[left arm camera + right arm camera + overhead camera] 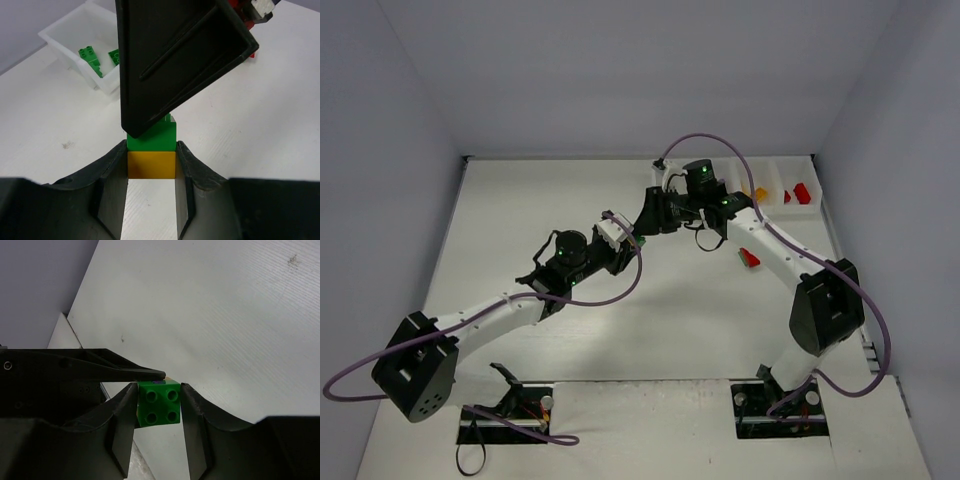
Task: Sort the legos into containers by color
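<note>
My right gripper is at the orange-yellow brick (151, 165) and should move outward from it, over the tray's end section, and release the green brick there, since green bricks lie in that section.
A green brick (156, 136) is joined to an orange-yellow brick (151, 165), and both arms hold this clump above the table's middle. My left gripper (151, 161) is shut on the orange-yellow brick; it also shows in the top view (620, 240). My right gripper (159, 405) is shut on the green brick (159, 402), studs facing its camera; it also shows in the top view (655, 215). The white tray (775, 178) stands at the far right. Its compartments hold green bricks (90, 52), an orange brick (760, 193) and red bricks (802, 192).
A red brick (751, 259) with a bit of green beside it lies on the table under the right forearm. The right gripper's black finger (175, 55) fills the upper middle of the left wrist view. Walls enclose the table at back and sides.
</note>
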